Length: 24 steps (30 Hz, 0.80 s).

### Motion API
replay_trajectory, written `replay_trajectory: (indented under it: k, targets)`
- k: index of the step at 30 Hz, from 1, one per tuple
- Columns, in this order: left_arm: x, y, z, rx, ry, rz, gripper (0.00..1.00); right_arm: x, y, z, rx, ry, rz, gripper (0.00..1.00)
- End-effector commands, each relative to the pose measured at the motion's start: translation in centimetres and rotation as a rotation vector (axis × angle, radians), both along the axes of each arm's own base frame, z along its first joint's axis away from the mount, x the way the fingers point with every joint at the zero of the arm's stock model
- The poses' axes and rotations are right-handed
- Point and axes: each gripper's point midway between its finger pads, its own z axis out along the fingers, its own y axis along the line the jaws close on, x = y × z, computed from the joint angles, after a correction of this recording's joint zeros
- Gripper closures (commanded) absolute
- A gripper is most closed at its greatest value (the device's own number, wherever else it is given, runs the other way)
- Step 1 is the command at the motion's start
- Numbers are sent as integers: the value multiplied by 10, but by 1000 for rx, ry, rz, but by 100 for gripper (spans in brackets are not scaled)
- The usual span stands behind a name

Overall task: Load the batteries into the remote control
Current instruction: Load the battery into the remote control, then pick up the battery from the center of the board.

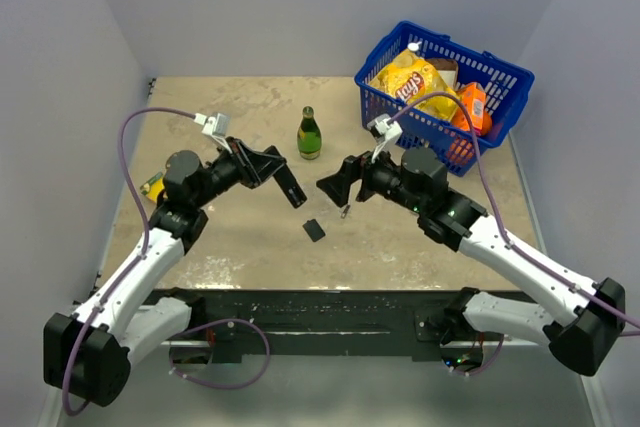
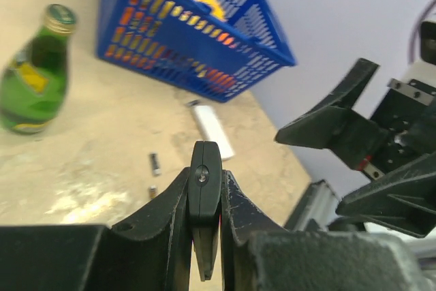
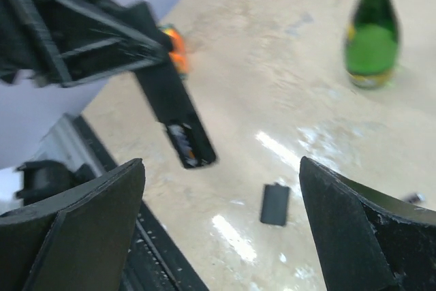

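Observation:
The fingers of my right gripper face the remote control and the battery nearer the cover (image 3: 413, 198) is below it, so I will next tilt my right gripper down and lower it to that battery.
My left gripper (image 1: 272, 167) is shut on the remote control (image 1: 289, 187), a slim black bar held above the table with its lower end pointing toward the centre. In the left wrist view the remote control (image 2: 205, 185) shows edge-on between the jaws of my left gripper (image 2: 204, 172). From the right wrist, the remote control (image 3: 172, 114) shows an open battery compartment (image 3: 184, 144). My right gripper (image 1: 337, 189) faces it, open and empty (image 3: 221, 168). Two batteries (image 2: 155, 163) lie on the table, below the right gripper (image 1: 345, 211). The small black cover (image 1: 314, 230) lies flat on the table (image 3: 275, 204).
A green bottle (image 1: 309, 134) stands behind the grippers. A blue basket (image 1: 500, 72) with snack packs sits at the back right. A flat white device (image 2: 212, 127) lies near the basket. A yellow-green object (image 1: 152, 187) rests at the left, beside my left arm.

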Motion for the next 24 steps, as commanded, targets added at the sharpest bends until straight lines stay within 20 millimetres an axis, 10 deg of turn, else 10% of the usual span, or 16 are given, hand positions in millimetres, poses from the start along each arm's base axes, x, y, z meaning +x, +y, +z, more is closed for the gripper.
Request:
replay_trajectory:
  k: [1,10,24]
  targets:
    - [12,29,-15,218,30,151,100,26,-36,-42,-141,126,-262,2]
    - [-1,36,-11,297,-10,135,100,45,-63,-135,-359,368,-540,25]
    - [-14,33,-17,352,-68,110,100,53,-35,-203,-406,501,-620,50]
